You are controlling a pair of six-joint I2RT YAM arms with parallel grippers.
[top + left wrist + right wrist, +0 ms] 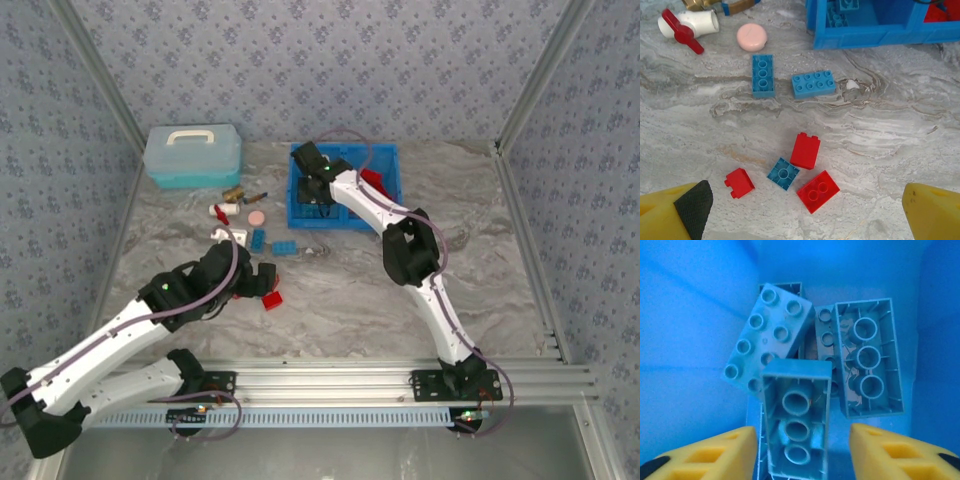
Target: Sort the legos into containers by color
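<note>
Next, my left gripper goes down and outward onto the red brick on its side (pixel 276 283) (pixel 805 150), since the gripper's wide-open fingers leave room on both sides of the brick.
My right gripper (pixel 802 440) hangs inside the left compartment of the bright blue bin (pixel 345 226). Its jaws are open, with a gap on each side of an upturned blue brick (pixel 796 415) that lies on two other blue bricks (pixel 767 335) on the compartment floor. Red bricks (pixel 372 180) fill the right compartment. My left gripper (pixel 806 192) is wide open above a loose cluster on the table: a red brick on its side (pixel 805 150), an upturned blue square brick (pixel 783 173), an upturned red brick (pixel 818 190) and a small red brick (pixel 739 182). Two more blue bricks (pixel 763 75) lie nearer the bin.
A pale blue lidded box (pixel 193 155) stands at the back left. A pink disc (pixel 751 37), a white valve with a red handle (pixel 689 24) and brass-coloured bits lie between the box and the bin. Aluminium rails edge the table.
</note>
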